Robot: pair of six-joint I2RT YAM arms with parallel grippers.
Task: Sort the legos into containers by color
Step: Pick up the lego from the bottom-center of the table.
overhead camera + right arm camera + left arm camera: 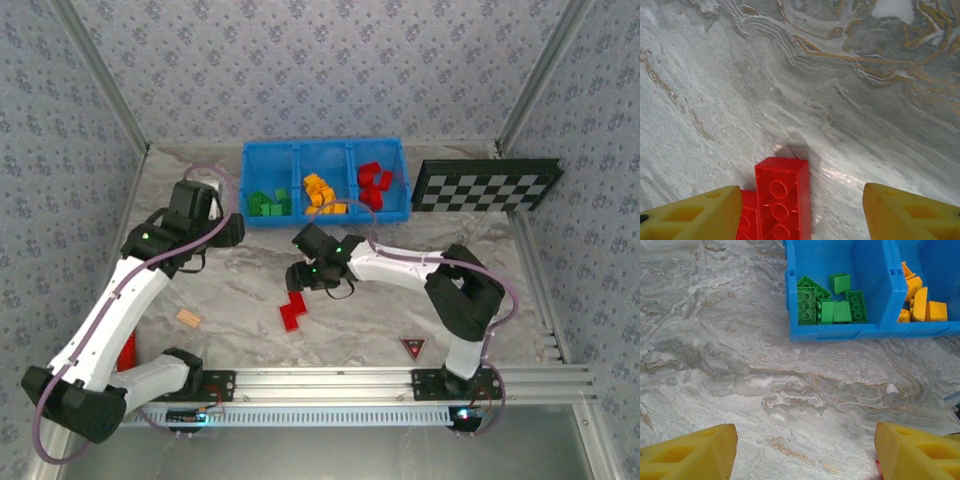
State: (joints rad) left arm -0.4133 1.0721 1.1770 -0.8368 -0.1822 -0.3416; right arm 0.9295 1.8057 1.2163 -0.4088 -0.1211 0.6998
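Observation:
My right gripper lowers and shifts toward the tan block next, onto the red brick nearer the bin, as that brick lies below it, off-centre on that side.
The blue bin point(325, 150) holds green legos point(268, 203) in its left compartment, orange-yellow legos point(320, 192) in the middle one and red legos point(375, 183) in the right one. Two red bricks point(293, 312) lie side by side on the marble table. My right gripper point(300, 283) hovers just above them, open. In the right wrist view the red bricks point(782, 200) sit between the yellow fingers, close to the left finger point(695, 217). My left gripper point(235, 232) is open and empty in front of the bin; its wrist view shows the green legos point(827, 305) and orange-yellow legos point(920, 302).
A tan block point(188, 319) lies near the left arm, with a red cylinder point(126, 350) beside that arm's base. A checkerboard point(487, 185) stands at the back right. A red triangle marker point(412, 347) sits near the front rail.

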